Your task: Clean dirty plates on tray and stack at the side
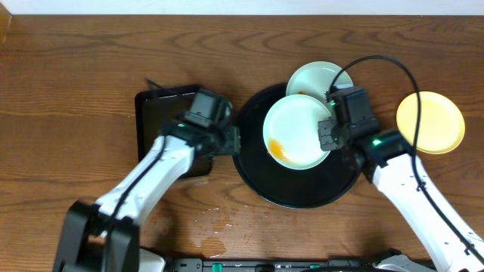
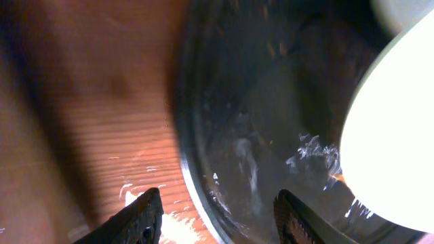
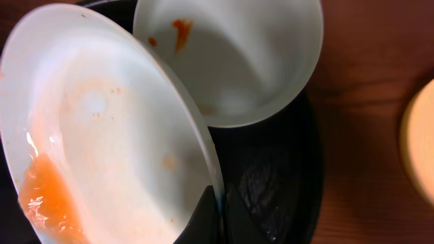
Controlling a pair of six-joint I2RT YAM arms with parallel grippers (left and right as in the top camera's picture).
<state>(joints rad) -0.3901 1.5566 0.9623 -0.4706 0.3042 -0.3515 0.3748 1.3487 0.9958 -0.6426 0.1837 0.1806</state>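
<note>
The plate has an orange smear, so my right gripper will next lift it, tilt it, lower it onto the round black tray and release it.
The round black tray (image 1: 252, 172) sits mid-table. Above it a mint-white plate (image 1: 297, 125) with an orange smear hangs tilted, and my right gripper (image 1: 327, 136) is shut on its right rim. In the right wrist view that plate (image 3: 102, 129) fills the left side, its edge pinched by the right gripper (image 3: 220, 218). A second mint-white plate (image 1: 318, 78) (image 3: 237, 61), lightly smeared, rests at the tray's back edge. A yellow plate (image 1: 429, 122) lies on the table to the right. My left gripper (image 1: 233, 140) (image 2: 220, 220) is open, hovering above the tray's left rim (image 2: 193, 176).
A rectangular black tray (image 1: 155, 121) lies under the left arm at the left. A wet patch (image 1: 212, 223) marks the wood near the front edge. The yellow plate's edge (image 3: 420, 149) shows at the right of the right wrist view.
</note>
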